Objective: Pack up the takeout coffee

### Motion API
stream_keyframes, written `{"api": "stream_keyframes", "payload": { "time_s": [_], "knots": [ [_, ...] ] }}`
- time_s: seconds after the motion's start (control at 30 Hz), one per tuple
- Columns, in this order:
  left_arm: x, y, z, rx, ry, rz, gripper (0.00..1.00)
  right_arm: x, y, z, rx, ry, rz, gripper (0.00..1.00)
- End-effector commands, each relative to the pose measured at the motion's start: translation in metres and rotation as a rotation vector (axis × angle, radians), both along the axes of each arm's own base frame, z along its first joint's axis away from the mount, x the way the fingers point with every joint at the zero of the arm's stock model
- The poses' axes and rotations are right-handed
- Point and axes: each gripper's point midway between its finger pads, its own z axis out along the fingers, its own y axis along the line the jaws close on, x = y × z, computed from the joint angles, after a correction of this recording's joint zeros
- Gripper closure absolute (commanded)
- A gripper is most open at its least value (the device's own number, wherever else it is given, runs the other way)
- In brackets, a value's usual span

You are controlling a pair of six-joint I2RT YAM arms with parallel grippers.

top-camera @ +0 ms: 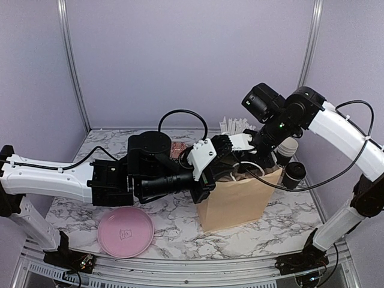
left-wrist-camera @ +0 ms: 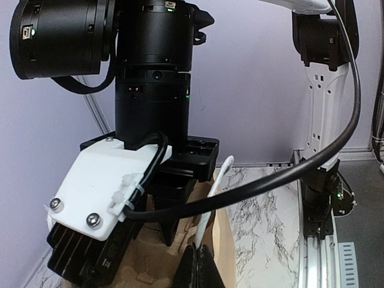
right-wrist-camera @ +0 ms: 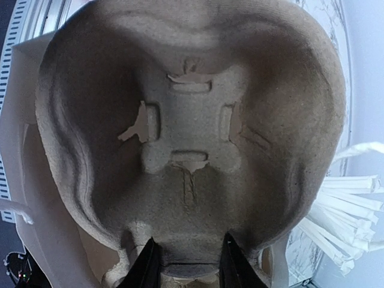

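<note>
The cup carrier (right-wrist-camera: 192, 120) still hangs near the bag's rim, so the robot will next lower its right gripper into the brown paper bag, which stands open below the gripper, and let go there.
A brown paper bag (top-camera: 235, 201) stands open mid-table. My left gripper (top-camera: 209, 180) is at its left rim, shut on the bag's white handle (left-wrist-camera: 217, 186). My right gripper (top-camera: 227, 157) points down into the bag mouth and is shut on the middle ridge of the brown pulp cup carrier (right-wrist-camera: 192, 120), with a finger (right-wrist-camera: 147, 267) on each side. The carrier's cup holes are empty. Two takeout coffee cups stand right of the bag: one with a black lid (top-camera: 294, 174), and one behind it showing a pale top (top-camera: 287, 148). Neither gripper touches them.
A black cup of white straws (top-camera: 236, 125) stands behind the bag, and the straws also show in the right wrist view (right-wrist-camera: 342, 219). A pink plate (top-camera: 125, 232) lies front left. The right arm's cable (left-wrist-camera: 270, 180) crosses over the bag. Purple walls enclose the table.
</note>
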Motion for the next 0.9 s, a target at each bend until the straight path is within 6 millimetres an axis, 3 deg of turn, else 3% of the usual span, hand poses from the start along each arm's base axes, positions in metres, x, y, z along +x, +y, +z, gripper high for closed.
{"api": "stream_keyframes", "payload": {
  "time_s": [0.0, 0.23, 0.43, 0.6, 0.67, 0.77, 0.87],
  "knots": [
    [0.004, 0.022, 0.027, -0.05, -0.041, 0.057, 1.0, -0.002, -0.011, 0.007, 0.004, -0.025, -0.02, 0.76],
    [0.012, 0.039, 0.026, -0.009, -0.066, 0.12, 1.0, -0.005, -0.014, 0.002, -0.005, -0.011, -0.021, 0.76],
    [0.008, 0.036, 0.018, 0.013, -0.047, 0.092, 1.0, -0.011, -0.016, -0.016, -0.036, 0.042, -0.023, 0.76],
    [0.005, 0.03, 0.01, 0.039, -0.037, 0.076, 0.98, -0.017, -0.013, -0.017, -0.019, 0.071, -0.021, 0.76],
    [0.003, 0.031, 0.013, 0.041, -0.04, 0.082, 0.75, -0.019, -0.013, -0.019, -0.02, 0.075, -0.02, 0.76],
    [-0.009, 0.037, 0.026, 0.032, -0.056, 0.057, 0.57, -0.024, -0.014, -0.024, -0.028, 0.094, -0.015, 0.76],
    [-0.018, 0.054, 0.046, 0.004, -0.066, 0.047, 0.48, -0.032, -0.017, -0.038, -0.06, 0.127, -0.012, 0.75]
  ]
}}
